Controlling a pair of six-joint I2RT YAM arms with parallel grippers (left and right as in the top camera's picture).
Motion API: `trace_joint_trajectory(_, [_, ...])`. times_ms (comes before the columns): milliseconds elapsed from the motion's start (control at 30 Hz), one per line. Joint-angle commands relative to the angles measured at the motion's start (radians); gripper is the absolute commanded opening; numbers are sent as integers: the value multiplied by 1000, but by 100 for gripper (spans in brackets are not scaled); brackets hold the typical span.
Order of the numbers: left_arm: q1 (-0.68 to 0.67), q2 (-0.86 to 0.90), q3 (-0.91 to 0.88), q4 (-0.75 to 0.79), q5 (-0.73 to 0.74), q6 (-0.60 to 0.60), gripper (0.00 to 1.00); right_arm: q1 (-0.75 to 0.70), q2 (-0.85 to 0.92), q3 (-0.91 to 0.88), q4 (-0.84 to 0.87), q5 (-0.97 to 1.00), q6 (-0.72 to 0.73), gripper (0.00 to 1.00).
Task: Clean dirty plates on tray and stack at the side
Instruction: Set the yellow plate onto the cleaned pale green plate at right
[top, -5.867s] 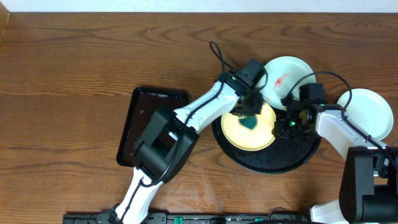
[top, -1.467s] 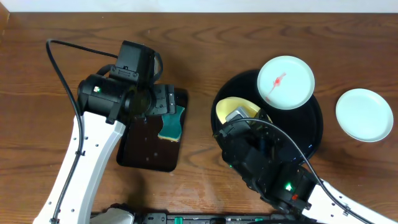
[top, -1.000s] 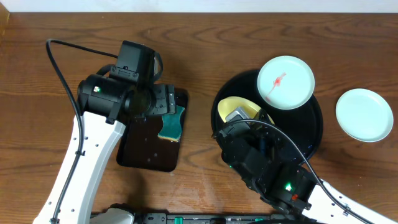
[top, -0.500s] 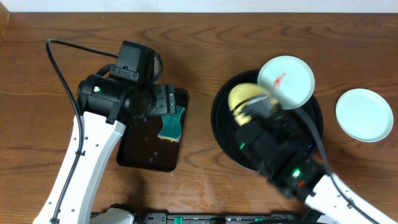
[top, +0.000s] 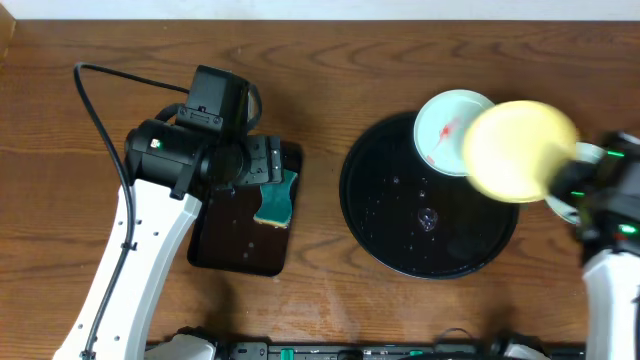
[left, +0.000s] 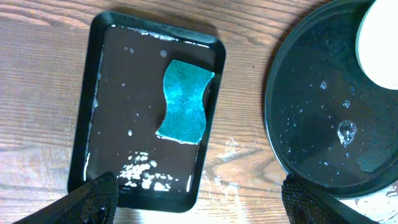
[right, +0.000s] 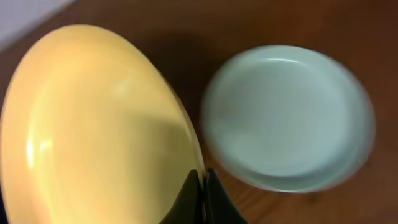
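My right gripper swings to the right in the overhead view next and brings the yellow plate (top: 518, 150) down onto the clean mint plate, since that lies off the tray.
My right gripper (right: 200, 186) is shut on the rim of the pale yellow plate (right: 93, 130), which it holds in the air, tilted and blurred. From overhead this yellow plate (top: 518, 150) hangs over the round black tray's (top: 400, 220) right rim, with the right gripper (top: 575, 170) at its right edge. A mint plate with a red streak (top: 445, 125) rests on the tray's far rim. A clean mint plate (right: 289, 118) lies on the bare wood just beside the held plate. My left gripper (left: 205, 202) stands open and empty above the rectangular tray.
A small rectangular black tray (top: 230, 240) at the left holds a teal sponge (top: 275, 200), and both the wet tray (left: 124, 93) and the sponge (left: 185, 101) show in the left wrist view. Water drops dot the round tray (left: 311, 137).
The right arm has swung from the tray's front to the right, lifting the yellow plate off the tray and over its right rim. The left arm has moved up and across from the round tray to above the rectangular tray.
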Motion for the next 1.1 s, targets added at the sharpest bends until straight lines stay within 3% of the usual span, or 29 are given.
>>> trace_joint_trajectory(0, [2,0,3,0,2,10,84,-213,84,12,47,-131,244,1])
trace_joint_trajectory(133, [2,0,3,0,2,10,84,-372,237,12,122,-129,292,1])
trace_joint_trajectory(367, [2,0,3,0,2,10,85,-434,414,12,183,-142,245,2])
trace_joint_trajectory(433, [2,0,3,0,2,10,85,-425,430,12,217,-232,182,12])
trace_joint_trajectory(567, [2,0,3,0,2,10,85,-373,413,24,311,-446,116,46])
trace_joint_trajectory(633, [2,0,3,0,2,10,85,-321,390,48,318,-551,78,52])
trace_joint_trajectory(733, [2,-1,3,0,2,10,85,-167,351,100,285,-605,9,52])
trace_joint_trajectory(867, [2,-1,3,0,2,10,85,39,330,132,195,-436,-122,55])
trace_joint_trajectory(967, [2,0,3,0,2,10,85,175,353,130,179,-137,-183,57])
trace_joint_trajectory(1067, [2,0,3,0,2,10,85,261,404,130,208,13,-240,59])
